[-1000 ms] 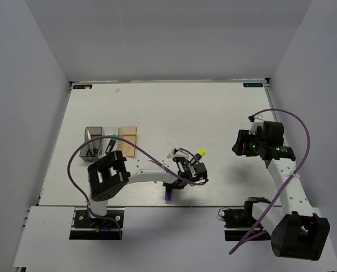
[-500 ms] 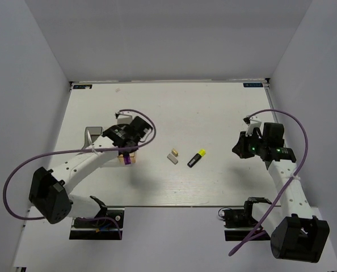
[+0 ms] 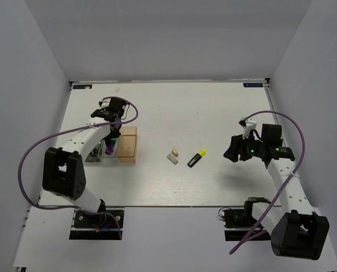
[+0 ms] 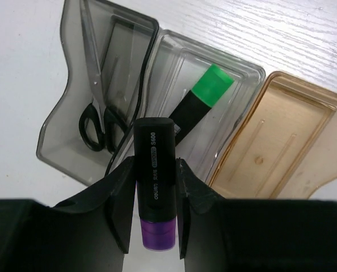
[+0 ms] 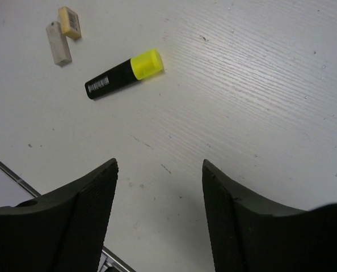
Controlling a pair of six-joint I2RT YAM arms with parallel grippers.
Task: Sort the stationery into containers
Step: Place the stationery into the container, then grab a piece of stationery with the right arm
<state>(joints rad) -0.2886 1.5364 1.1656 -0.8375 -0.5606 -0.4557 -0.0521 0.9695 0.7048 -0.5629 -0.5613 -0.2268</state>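
The yellow highlighter lies below my right gripper and to its left in the top view, so that gripper needs to move across and down onto the highlighter's middle next.
My left gripper [image 4: 154,209] is shut on the purple highlighter [image 4: 155,164], which hangs over the near rim of the clear grey box [image 4: 252,70]. A green highlighter [image 4: 205,97] lies inside that box. The tan box [image 4: 321,103] beside it holds nothing. From above, the left gripper [image 3: 109,146] hangs over the boxes, just left of the tan box [image 3: 127,148]. The yellow highlighter [image 3: 197,158] and two erasers [image 3: 175,152] [image 3: 171,159] lie mid-table. My right gripper [image 3: 232,151] hovers open to the right of them, above bare table [image 5: 159,170], with the yellow highlighter [image 5: 125,73] ahead.
A darker grey box [image 4: 54,122] with black scissors [image 4: 97,129] in it adjoins the clear grey box on the left. White walls close in the table on three sides. My left arm's purple cable [image 3: 29,156] loops out over the left edge.
My left arm has swung from mid-table to the boxes at far left, carrying the purple highlighter. The right gripper has shifted slightly left towards the yellow highlighter.
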